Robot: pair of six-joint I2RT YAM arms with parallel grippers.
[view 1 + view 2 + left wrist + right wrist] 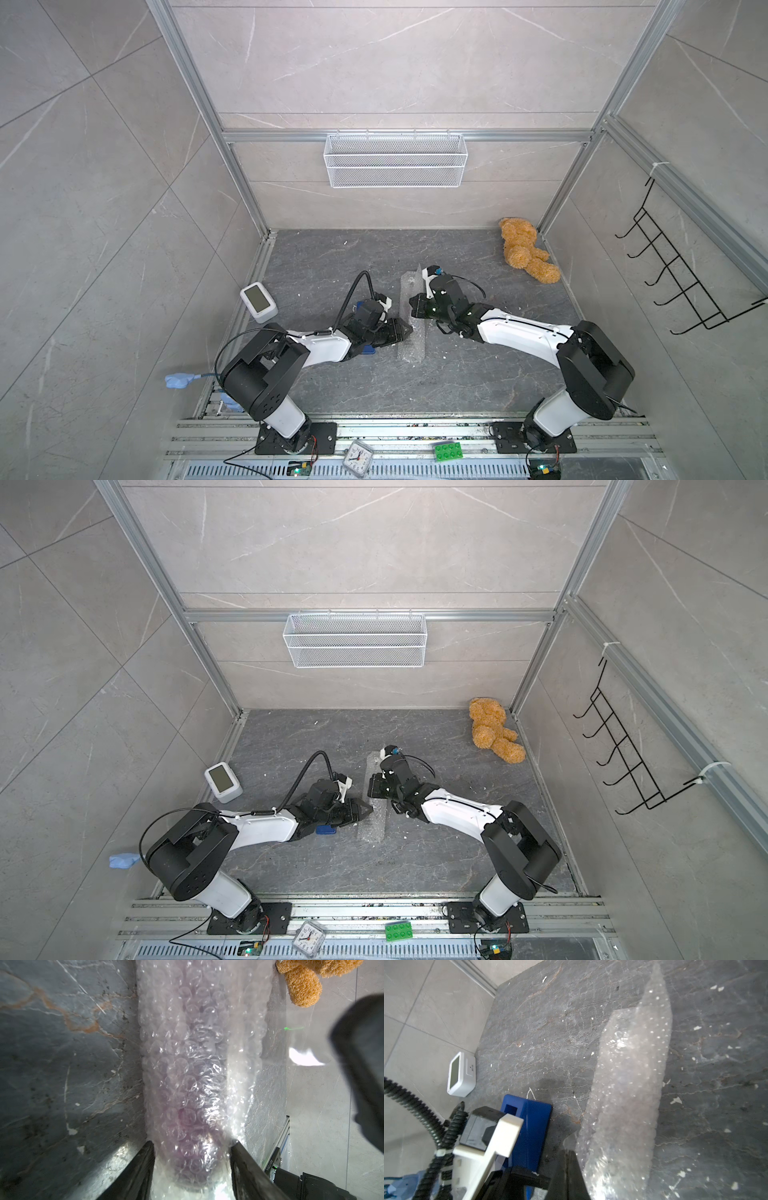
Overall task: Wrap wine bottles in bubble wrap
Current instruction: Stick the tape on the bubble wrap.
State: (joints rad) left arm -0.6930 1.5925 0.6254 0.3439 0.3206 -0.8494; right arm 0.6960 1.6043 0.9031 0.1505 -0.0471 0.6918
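The clear piece of tape sticks out from the bubble wrap's edge, so my right gripper will next go down onto the bubble wrap's top [416, 321] [604, 1159], below and beside it, and release the tape.
The bubble wrap [411, 347] [372, 831] lies as a long roll on the dark table, running front to back between the two arms. Through its layers the dark purple wine bottle [187, 1126] shows faintly. My left gripper [193, 1144] [409, 330] has a finger pressed against each side of the wrapped bottle. My right gripper [569, 1151] [412, 306] reaches the roll [629, 1084] from the opposite side, jaws shut on a smooth clear strip that looks like tape [301, 1043] running off the wrap. The bottle's neck and cap are hidden.
A blue tape dispenser [527, 1126] [368, 351] sits under the left wrist. A white digital clock [258, 301] stands at the table's left edge, a teddy bear [525, 249] in the far right corner. A wire basket [395, 160] hangs on the back wall, a black hook rack [673, 270] on the right.
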